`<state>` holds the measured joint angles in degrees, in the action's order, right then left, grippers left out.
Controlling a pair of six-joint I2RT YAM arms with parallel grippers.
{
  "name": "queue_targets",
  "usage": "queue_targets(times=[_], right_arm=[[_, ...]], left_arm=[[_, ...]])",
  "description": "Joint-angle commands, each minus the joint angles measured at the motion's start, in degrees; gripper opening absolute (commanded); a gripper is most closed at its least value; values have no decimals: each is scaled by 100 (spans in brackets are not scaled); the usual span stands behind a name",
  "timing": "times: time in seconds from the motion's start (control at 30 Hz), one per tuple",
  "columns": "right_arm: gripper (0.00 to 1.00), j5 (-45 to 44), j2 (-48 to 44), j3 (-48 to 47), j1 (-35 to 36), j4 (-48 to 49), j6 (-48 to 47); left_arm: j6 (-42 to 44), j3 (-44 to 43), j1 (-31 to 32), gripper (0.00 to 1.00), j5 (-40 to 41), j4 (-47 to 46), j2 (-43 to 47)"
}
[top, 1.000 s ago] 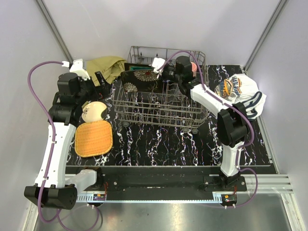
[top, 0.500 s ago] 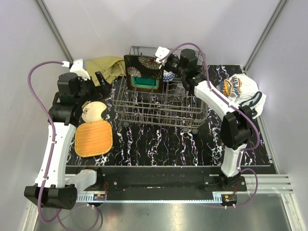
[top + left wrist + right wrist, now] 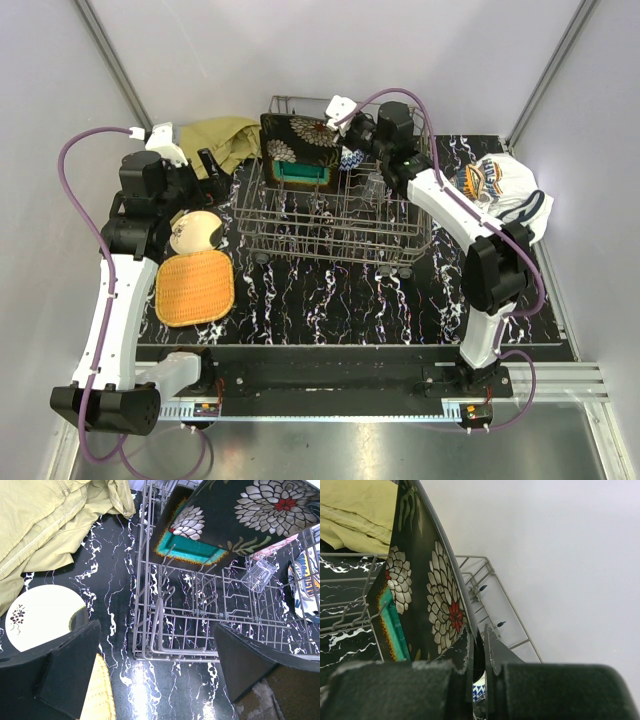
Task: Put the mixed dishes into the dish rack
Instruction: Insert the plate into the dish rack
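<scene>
The teal plate fills the dish rack's wires behind, so my right gripper will next come back and down, set the floral plate (image 3: 298, 137) into the free wires nearer my base, and then release it.
The grey wire dish rack (image 3: 330, 248) stands mid-table. My right gripper (image 3: 345, 124) is shut on the edge of a dark floral plate (image 3: 298, 137), held upright on edge over the rack's back left. The right wrist view shows the plate (image 3: 440, 595) pinched between the fingertips of that gripper (image 3: 479, 645). A teal square plate (image 3: 303, 172) stands among the tines just below it, and a clear glass (image 3: 260, 575) lies in the rack. My left gripper (image 3: 155, 680) hangs open left of the rack, above a cream round plate (image 3: 195, 232) and an orange woven-look plate (image 3: 195, 287).
An olive-yellow cloth (image 3: 222, 140) lies bunched at the back left, close to the rack's corner. A white printed cloth (image 3: 500, 190) sits at the right of the rack. Grey walls enclose the table at the back and both sides.
My right gripper has lifted the dark floral plate up and back from a tilted lie in the rack, uncovering the teal plate below. The left arm has not moved.
</scene>
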<state>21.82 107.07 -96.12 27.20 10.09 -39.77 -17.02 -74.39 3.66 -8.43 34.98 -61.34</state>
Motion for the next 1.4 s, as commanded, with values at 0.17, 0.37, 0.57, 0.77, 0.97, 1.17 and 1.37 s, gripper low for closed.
queue_targets(times=[0.17,0.37,0.57,0.77,0.97,1.17,1.37], right_arm=[[0,392,-1188,163,-57,1127,382],[0,612,-1223,304,-57,1118,505],[0,744,-1136,348,-57,1092,549],[0,692,-969,383,-57,1118,610],[0,525,-776,401,-39,1224,672],[0,376,-564,392,4,1303,672],[0,358,-362,348,40,1373,725]], left_arm=[[-47,82,-41,99,-133,-334,70],[-65,118,-41,99,-142,-361,61],[-74,118,-32,99,-159,-378,8],[-74,126,-41,99,-142,-387,8],[-74,118,-41,99,-168,-413,-18],[-100,127,-41,99,-212,-440,-36],[-118,100,-41,99,-230,-457,-71]])
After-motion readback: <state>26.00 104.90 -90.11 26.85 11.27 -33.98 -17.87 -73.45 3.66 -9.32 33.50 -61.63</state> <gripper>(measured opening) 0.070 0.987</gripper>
